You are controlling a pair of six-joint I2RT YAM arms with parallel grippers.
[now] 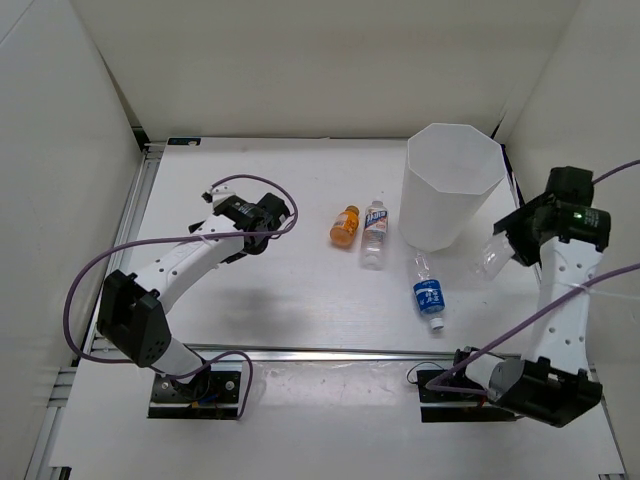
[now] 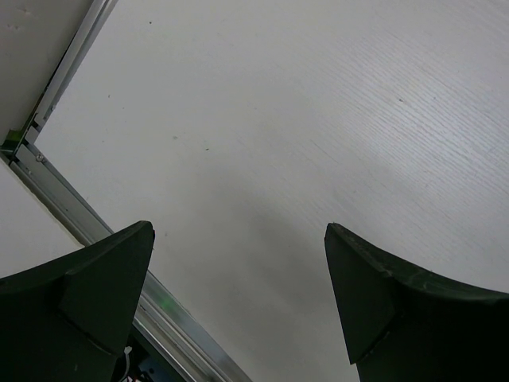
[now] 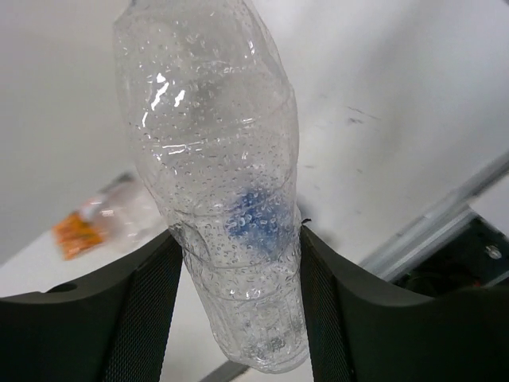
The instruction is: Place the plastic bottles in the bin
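Note:
My right gripper next rises past the bin's rim and across to free the plain clear bottle, since the bin's opening lies above it, to its left in the top view.
My right gripper is shut on the plain clear bottle, held just right of the white octagonal bin; in the right wrist view the bottle sits squeezed between both fingers. The orange bottle and the clear bottle with the white-and-blue label lie side by side left of the bin. The blue-label bottle lies in front of the bin. My left gripper is open and empty, left of the orange bottle; its wrist view shows only bare table between the fingers.
White walls enclose the table on three sides. A metal rail runs along the near edge and another along the left side. Purple cables loop off both arms.

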